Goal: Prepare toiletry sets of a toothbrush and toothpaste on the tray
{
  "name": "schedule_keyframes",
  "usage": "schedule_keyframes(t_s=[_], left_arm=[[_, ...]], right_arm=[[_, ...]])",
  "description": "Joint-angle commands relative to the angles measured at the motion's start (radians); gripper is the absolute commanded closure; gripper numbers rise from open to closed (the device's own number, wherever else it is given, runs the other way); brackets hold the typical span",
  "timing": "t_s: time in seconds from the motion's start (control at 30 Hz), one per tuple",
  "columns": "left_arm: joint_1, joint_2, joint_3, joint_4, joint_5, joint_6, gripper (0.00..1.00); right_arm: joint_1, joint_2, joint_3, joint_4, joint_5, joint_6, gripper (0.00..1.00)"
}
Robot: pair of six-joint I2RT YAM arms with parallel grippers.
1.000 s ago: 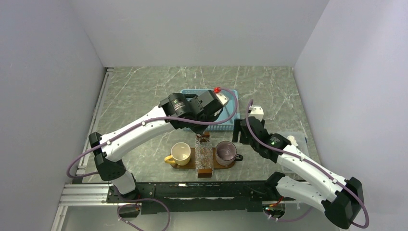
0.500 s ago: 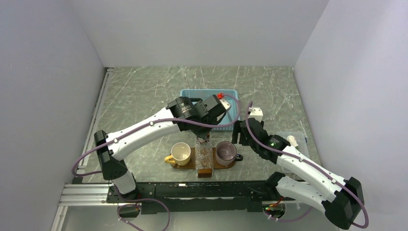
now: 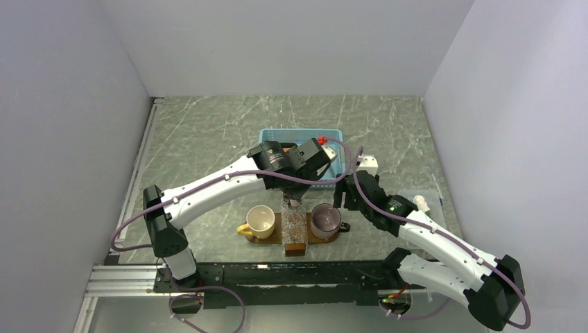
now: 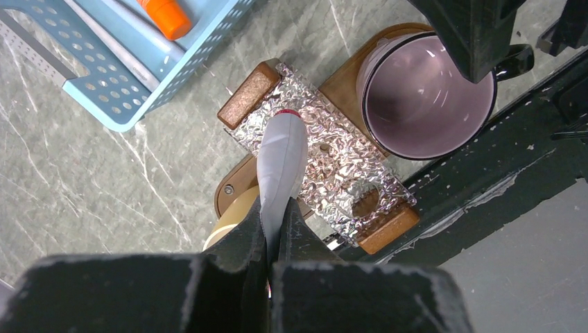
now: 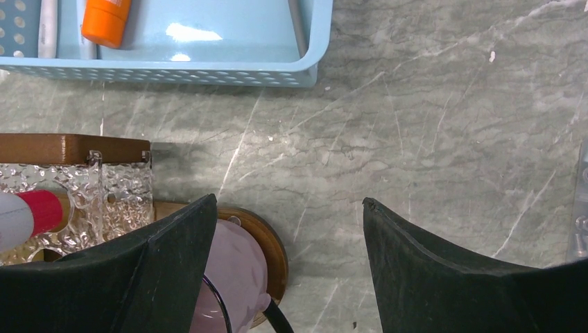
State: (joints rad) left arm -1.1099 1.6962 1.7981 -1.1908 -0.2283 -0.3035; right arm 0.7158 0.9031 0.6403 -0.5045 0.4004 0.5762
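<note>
The left gripper will next move down to sink the red cap into the clear plastic box's far opening (image 3: pixel 294 207) (image 4: pixel 298 111) and let go of the tube, because that opening is below.
My left gripper (image 3: pixel 297 201) is shut on a white toothpaste tube (image 4: pixel 281 156) with a red cap. It holds the tube nose-down over the clear plastic box (image 4: pixel 336 156) in the middle of the dark-brown tray (image 3: pixel 274 238). The tube's red cap also shows in the right wrist view (image 5: pixel 43 210). Slim pale toothbrushes (image 5: pixel 47 24) and an orange tube (image 5: pixel 104 17) lie in the light-blue basket (image 3: pixel 301 132) behind the tray. My right gripper (image 5: pixel 288 205) is open and empty, low beside the pink cup (image 5: pixel 232 274) at the tray's right end.
A yellow cup (image 3: pixel 261 220) stands on the tray's left end and the pink cup (image 3: pixel 324 220) on its right end. A small clear container (image 3: pixel 424 201) sits at the far right. The black rail (image 3: pixel 291 274) runs along the near table edge.
My left arm has lowered the tube a little over the clear box on the tray. The right arm has barely moved.
</note>
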Motion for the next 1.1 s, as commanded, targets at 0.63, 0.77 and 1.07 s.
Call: schedule_keyframes(t_s=[0.63,0.77,1.07], left_arm=[[0.018,-0.028,-0.072,0.067,0.014,0.009,1.00],[0.023,-0.036,-0.092,0.083,0.025,0.009,1.00],[0.039,-0.051,-0.132,0.129,0.053,0.009,1.00]], right_arm=[[-0.002,0.008,-0.009,0.051,-0.023,-0.001,0.21],[-0.002,0.009,-0.008,0.050,-0.023,-0.002,0.21],[-0.003,0.012,-0.007,0.048,-0.026,-0.001,0.21]])
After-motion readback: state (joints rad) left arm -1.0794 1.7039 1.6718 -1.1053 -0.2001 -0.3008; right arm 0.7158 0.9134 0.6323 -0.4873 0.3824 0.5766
